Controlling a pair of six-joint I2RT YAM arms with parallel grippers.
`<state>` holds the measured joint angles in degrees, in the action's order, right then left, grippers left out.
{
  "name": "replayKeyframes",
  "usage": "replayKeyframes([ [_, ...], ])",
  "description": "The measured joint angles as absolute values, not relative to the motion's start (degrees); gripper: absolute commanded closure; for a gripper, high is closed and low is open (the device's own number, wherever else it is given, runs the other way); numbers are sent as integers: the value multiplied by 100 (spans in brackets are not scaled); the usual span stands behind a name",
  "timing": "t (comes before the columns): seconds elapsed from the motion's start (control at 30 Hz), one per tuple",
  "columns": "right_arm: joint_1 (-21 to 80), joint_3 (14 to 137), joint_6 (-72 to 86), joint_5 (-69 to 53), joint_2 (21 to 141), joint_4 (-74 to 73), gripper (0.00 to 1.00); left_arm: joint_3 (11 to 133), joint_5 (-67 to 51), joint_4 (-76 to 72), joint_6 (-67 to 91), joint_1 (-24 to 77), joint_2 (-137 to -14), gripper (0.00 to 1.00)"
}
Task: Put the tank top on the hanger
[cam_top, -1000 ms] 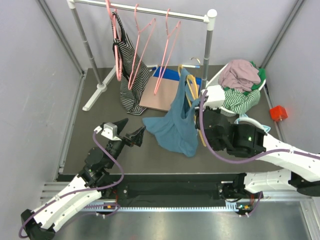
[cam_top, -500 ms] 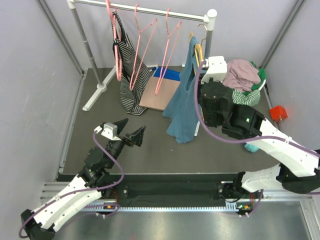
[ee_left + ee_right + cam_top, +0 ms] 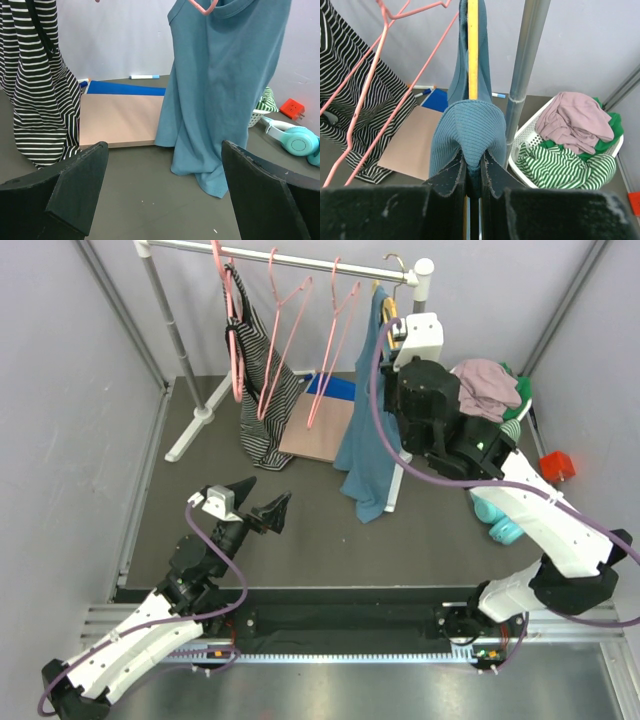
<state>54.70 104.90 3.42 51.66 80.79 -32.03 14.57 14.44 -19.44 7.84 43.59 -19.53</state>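
Next, my right gripper will ease toward the pink hangers, then down, setting the yellow-orange hanger's hook onto the bar (image 3: 300,260), since the hook stands above it by the bar's end cap.
The teal-blue tank top (image 3: 367,430) hangs on the yellow-orange hanger (image 3: 390,315), held up at the right end of the white rail (image 3: 300,260); its metal hook (image 3: 395,262) is at the rail by the end cap. My right gripper (image 3: 398,340) is shut on the hanger's arm and the tank top's shoulder; in the right wrist view the fingers (image 3: 451,176) pinch teal fabric (image 3: 470,127) with the yellow hanger (image 3: 472,50) above. The tank top hangs right of centre in the left wrist view (image 3: 225,90), its hem seen against the floor. My left gripper (image 3: 258,502) is open and empty, low at the front left.
Pink hangers (image 3: 285,320) and a black-and-white striped garment (image 3: 258,380) hang on the rail. A tan board (image 3: 318,430) and a blue sheet (image 3: 335,388) lie under it. A white basket (image 3: 490,435) holds mauve and green striped clothes. Teal headphones (image 3: 497,520) and a red block (image 3: 556,466) lie at the right.
My right gripper has lifted the hanger and tank top up and back from the table to the rail's right end. The left arm has not moved.
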Motion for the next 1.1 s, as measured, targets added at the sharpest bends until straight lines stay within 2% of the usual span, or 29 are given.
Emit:
replayKeyframes([
  [0.57, 4574, 10720, 676, 4060, 8593, -3267, 100, 1457, 1444, -1929, 784, 4359, -1922, 1],
  [0.87, 4552, 9963, 941, 3916, 8379, -2921, 99, 1457, 1444, -1929, 784, 4359, -1922, 1],
  [0.9, 4552, 9911, 965, 3907, 8348, -2880, 96, 1457, 1444, -1929, 784, 4359, -1922, 1],
  [0.93, 4550, 9889, 974, 3889, 8326, -2864, 86, 1457, 1444, -1927, 784, 4359, -1922, 1],
  [0.97, 4550, 9887, 989, 3876, 8307, -2858, 80, 1457, 1446, -1927, 784, 4359, -1922, 1],
  [1.03, 4547, 9887, 1028, 3828, 8267, -2856, 63, 1457, 1446, -1927, 784, 4359, -1922, 1],
  [1.1, 4545, 9852, 1041, 3774, 8215, -2834, 50, 1457, 1448, -1927, 784, 4359, -1922, 1],
])
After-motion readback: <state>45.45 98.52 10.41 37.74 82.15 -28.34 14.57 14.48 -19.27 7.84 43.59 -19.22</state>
